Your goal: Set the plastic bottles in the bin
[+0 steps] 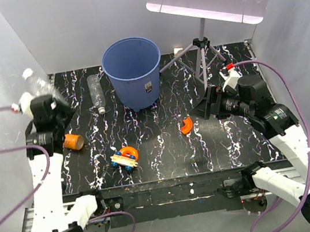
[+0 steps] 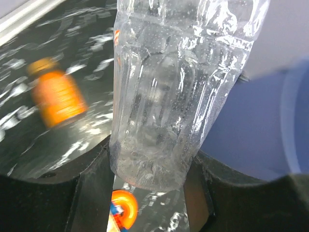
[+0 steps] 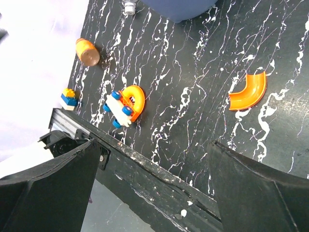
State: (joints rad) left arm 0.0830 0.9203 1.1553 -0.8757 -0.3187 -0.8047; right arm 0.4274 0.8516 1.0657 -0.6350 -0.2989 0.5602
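The bottle in my left gripper, still beside the bin, should next go up, outward and over the bin's open top (image 1: 131, 59).
My left gripper (image 1: 55, 103) is shut on a clear plastic bottle (image 1: 38, 84) and holds it raised at the far left, left of the bin. In the left wrist view the bottle (image 2: 164, 87) sits base-down between the black fingers (image 2: 91, 193). The large round blue bin (image 1: 133, 72) stands upright at the back centre; its wall shows in the left wrist view (image 2: 251, 135). A second clear bottle (image 1: 95, 93) lies on the table just left of the bin. A small orange bottle (image 1: 73, 141) lies near the left arm. My right gripper (image 1: 206, 106) is open and empty, at the right.
An orange-and-blue toy (image 1: 125, 157) and an orange curved piece (image 1: 186, 125) lie mid-table. A small toy block (image 3: 70, 98) sits on the table at its left edge. A tripod stand (image 1: 203, 50) with a white panel stands right of the bin. White walls enclose the table.
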